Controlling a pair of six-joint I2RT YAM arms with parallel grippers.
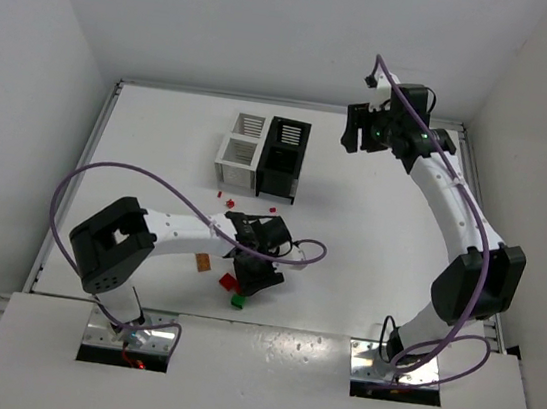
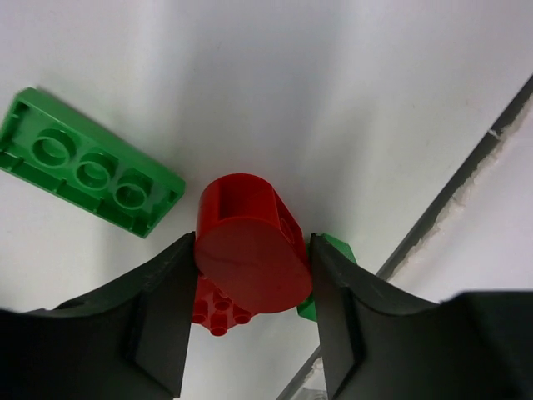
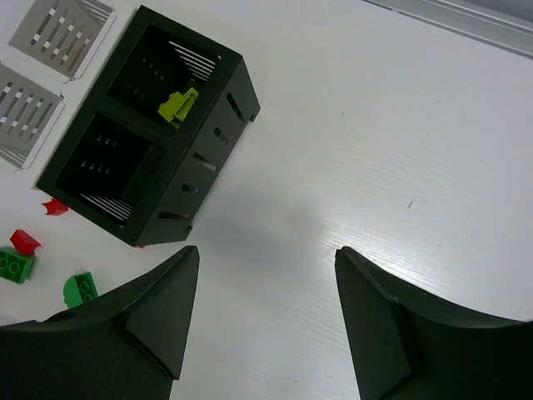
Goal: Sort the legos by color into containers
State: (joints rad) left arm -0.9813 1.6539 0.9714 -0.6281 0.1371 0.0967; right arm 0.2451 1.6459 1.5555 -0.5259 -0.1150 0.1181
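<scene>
My left gripper lifts and carries the round red lego (image 1: 228, 281) outward over the bin next, then releases it. The far white bin (image 1: 250, 126) stands outward of it.
In the left wrist view my left gripper (image 2: 251, 242) is shut on a round red lego (image 2: 250, 250), one finger pressed against each side. A flat green lego (image 2: 87, 162) lies up-left of it, and a small green lego (image 2: 337, 248) peeks out behind the right finger. From above, the left gripper (image 1: 254, 275) is low over the red lego (image 1: 228, 281) and a green lego (image 1: 238, 301). The containers stand mid-table: white bins (image 1: 240, 150) and a black bin (image 1: 284, 157). My right gripper (image 3: 266, 250) hangs open and empty beside the black bin (image 3: 216, 133), which holds a yellow-green lego (image 3: 178, 105).
An orange-brown lego (image 1: 202, 262) lies left of the left gripper. Tiny red legos (image 1: 222, 196) sit in front of the bins. Near the black bin's corner lie red legos (image 3: 25, 242) and green legos (image 3: 80, 288). The table's edge rail (image 2: 466, 183) runs close to the left gripper.
</scene>
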